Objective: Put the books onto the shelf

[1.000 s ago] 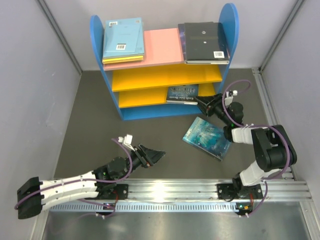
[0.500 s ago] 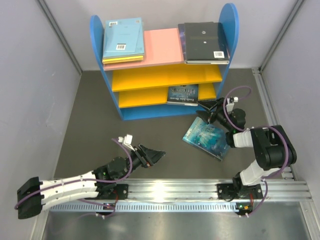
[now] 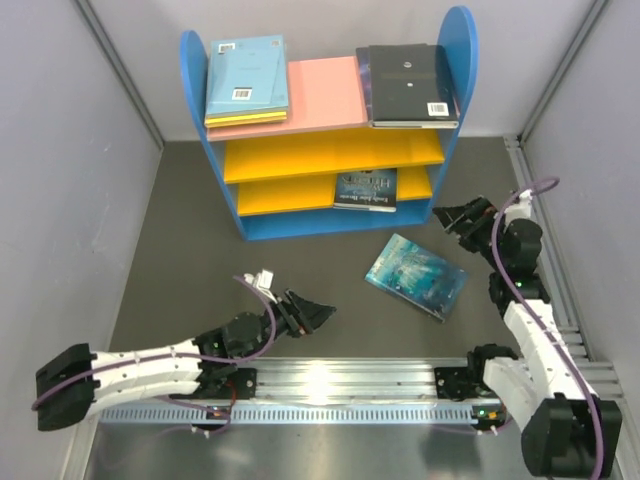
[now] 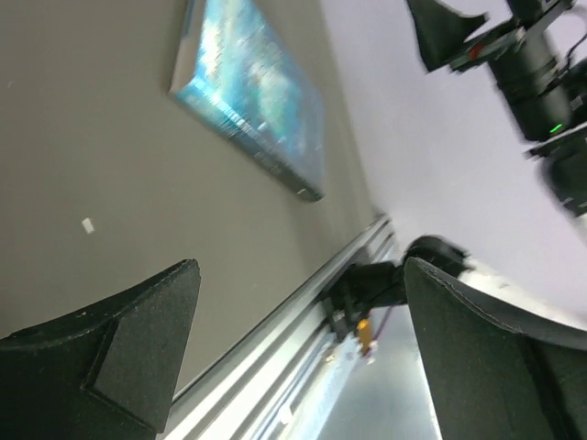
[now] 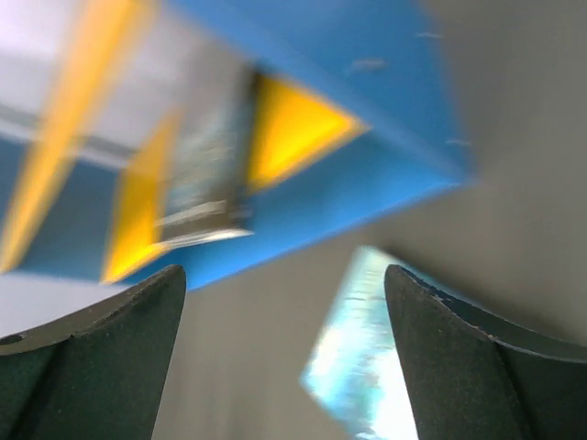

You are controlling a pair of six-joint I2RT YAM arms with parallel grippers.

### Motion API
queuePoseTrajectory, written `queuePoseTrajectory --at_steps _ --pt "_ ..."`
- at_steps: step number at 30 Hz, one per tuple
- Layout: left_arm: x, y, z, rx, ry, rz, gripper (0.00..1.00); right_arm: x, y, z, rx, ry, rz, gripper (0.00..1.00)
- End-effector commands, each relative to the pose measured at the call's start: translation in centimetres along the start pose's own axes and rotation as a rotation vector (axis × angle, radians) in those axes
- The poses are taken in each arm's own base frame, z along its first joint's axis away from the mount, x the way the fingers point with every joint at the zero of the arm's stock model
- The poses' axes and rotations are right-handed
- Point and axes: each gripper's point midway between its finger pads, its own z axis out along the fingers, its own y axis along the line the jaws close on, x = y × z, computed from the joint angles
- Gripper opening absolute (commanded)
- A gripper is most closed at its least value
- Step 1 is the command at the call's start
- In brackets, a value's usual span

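Observation:
The teal book's long edge [image 3: 433, 252] faces my right gripper, so my right gripper should next go down, back and to the left in the top view, onto that edge.
The shelf [image 3: 455, 60] stands at the back. On its pink top board a light blue book [image 3: 246, 75] lies on a yellow one [image 3: 247, 119] at the left, and a black book [image 3: 408, 82] lies at the right. A dark book [image 3: 366, 189] rests on the lower yellow board. A teal book [image 3: 415, 275] lies flat on the floor, also in the left wrist view [image 4: 252, 92] and the right wrist view [image 5: 367, 367]. My right gripper [image 3: 452, 220] is open and empty, right of the shelf's base. My left gripper [image 3: 320, 315] is open and empty, left of the teal book.
An aluminium rail [image 3: 340, 380] runs along the near edge under both arm bases. Grey walls close in the left, back and right sides. The right wrist view shows the shelf's blue base [image 5: 367, 183] and the dark book [image 5: 206, 183], blurred.
My right gripper has opened, let go of the dark book on the lower board and drawn back to the right. The left gripper has shifted slightly forward.

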Motion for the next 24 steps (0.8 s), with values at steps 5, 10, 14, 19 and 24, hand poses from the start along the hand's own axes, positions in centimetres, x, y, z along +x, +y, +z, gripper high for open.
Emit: queuePoseTrajectory --at_steps 5,10,14,19,24 --pt "5.0 5.7 0.6 -0.148 0.191 0.118 0.9 5.3 -14.4 -0.9 0.46 0.286 0.001 0.84" --pt "6.4 5.9 2.3 -0.193 0.254 0.153 0.84 7.7 -16.0 -0.8 0.47 0.345 0.062 0.82" --pt "6.2 6.0 2.6 -0.2 0.24 0.153 0.85 9.9 -15.9 -2.4 0.451 0.369 0.088 0.81" --pt "5.9 6.6 3.3 -0.243 0.215 0.164 0.86 15.5 -14.7 -5.3 0.392 0.458 0.14 0.81" --pt "5.5 7.1 5.2 -0.307 0.186 0.194 0.88 17.1 -12.5 -6.6 0.362 0.482 0.098 0.82"
